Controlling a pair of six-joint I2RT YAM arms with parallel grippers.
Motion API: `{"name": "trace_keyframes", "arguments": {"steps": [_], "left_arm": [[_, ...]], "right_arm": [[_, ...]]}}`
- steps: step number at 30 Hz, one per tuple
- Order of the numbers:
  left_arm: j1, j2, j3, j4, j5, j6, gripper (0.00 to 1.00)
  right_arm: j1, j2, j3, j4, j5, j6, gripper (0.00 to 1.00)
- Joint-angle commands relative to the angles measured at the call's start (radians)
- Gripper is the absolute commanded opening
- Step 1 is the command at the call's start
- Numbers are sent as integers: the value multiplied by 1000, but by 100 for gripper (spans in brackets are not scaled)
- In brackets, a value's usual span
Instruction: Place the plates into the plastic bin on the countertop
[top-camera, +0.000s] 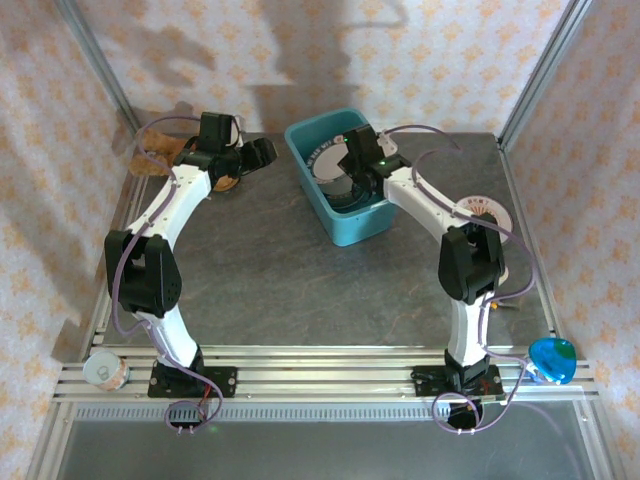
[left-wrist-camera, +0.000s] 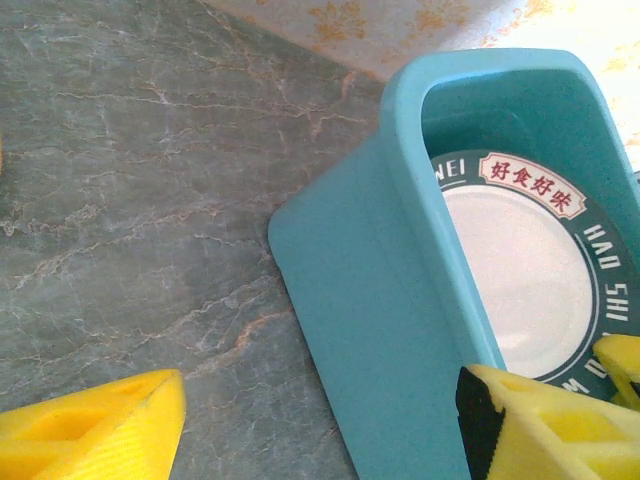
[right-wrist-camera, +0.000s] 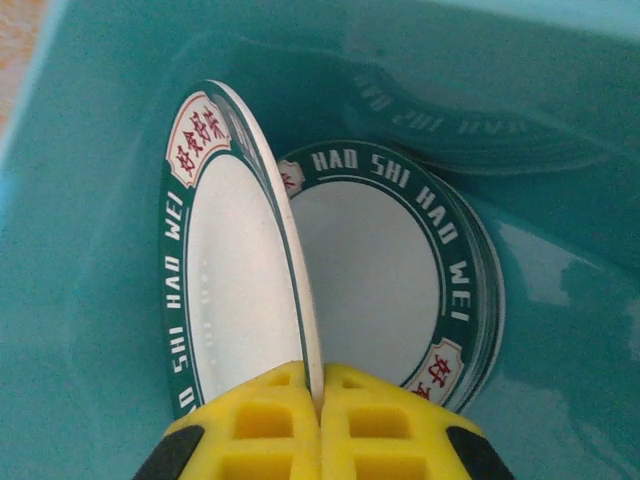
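The plate in my right gripper should go down onto the stacked green-rimmed plates inside the teal bin (top-camera: 362, 228) before I let go of the plate's rim.
The teal plastic bin (top-camera: 362, 228) stands at the back middle of the dark countertop (top-camera: 280, 280). My right gripper (right-wrist-camera: 320, 400) reaches into the bin (right-wrist-camera: 560, 150), shut on the rim of a green-lettered plate (right-wrist-camera: 225, 280) held on edge. Behind it, more green-rimmed plates (right-wrist-camera: 385, 270) rest stacked in the bin. My left gripper (top-camera: 255, 155) is open just left of the bin with nothing in it. From the left wrist, its yellow fingers (left-wrist-camera: 90, 425) frame the bin's outer wall (left-wrist-camera: 390, 330) and a plate (left-wrist-camera: 530, 270) inside. A crumpled brown cloth lies far left, partly under the left arm.
One more plate (top-camera: 487, 210) lies at the right, partly under the right arm. A small blue round object (top-camera: 552, 360) and a small round cup (top-camera: 105, 372) sit on the front aluminium rail (top-camera: 320, 375). Patterned walls close in the back and sides.
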Motion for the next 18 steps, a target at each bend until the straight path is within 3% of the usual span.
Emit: {"name": "trace_keyframes", "arguments": {"steps": [1, 12, 18], "left_arm": [[6, -29, 19, -22, -23, 7, 73], [5, -37, -4, -5, -27, -12, 73], [5, -44, -20, -1, -35, -15, 73]], "right_arm": [[9, 31, 51, -63, 22, 45, 0], [17, 148, 117, -113, 27, 83, 0], [19, 161, 114, -146, 24, 127, 13]]}}
